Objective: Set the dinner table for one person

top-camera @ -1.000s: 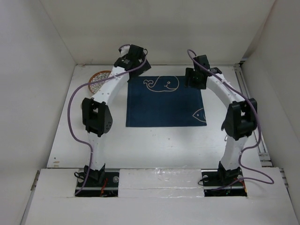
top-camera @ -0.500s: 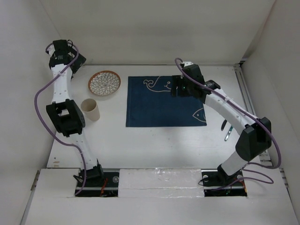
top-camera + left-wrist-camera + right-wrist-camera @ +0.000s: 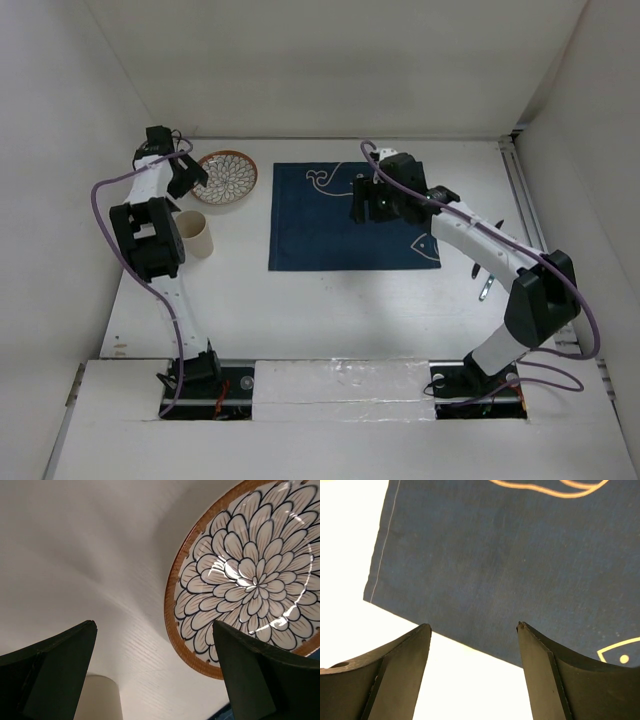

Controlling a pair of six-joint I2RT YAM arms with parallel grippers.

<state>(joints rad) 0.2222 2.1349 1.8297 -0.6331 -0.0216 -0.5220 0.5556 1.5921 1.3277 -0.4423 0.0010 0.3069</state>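
The plate's brown rim (image 3: 172,624) runs below my left gripper, between its open fingers. Next I should lower that gripper so its fingers are on both sides of the rim, and close it.
The dinner table (image 3: 330,300) is a white tabletop. A navy placemat (image 3: 340,225) with white whale and fish drawings lies at its middle. A flower-patterned plate (image 3: 227,178) with a brown rim sits at the back left. A cream cup (image 3: 198,235) stands in front of it. My left gripper (image 3: 187,177) is open and empty just left of the plate; its wrist view shows the plate (image 3: 250,580) and the cup (image 3: 100,700). My right gripper (image 3: 373,207) is open and empty above the placemat (image 3: 510,555), near the mat's edge.
Cutlery (image 3: 486,286) lies on the table at the right, partly hidden under my right arm. White walls close in the back and both sides. A rail (image 3: 530,200) runs along the table's right edge.
My left gripper has come down from the far left wall to just beside the plate. My right gripper has shifted a little left and nearer over the placemat.
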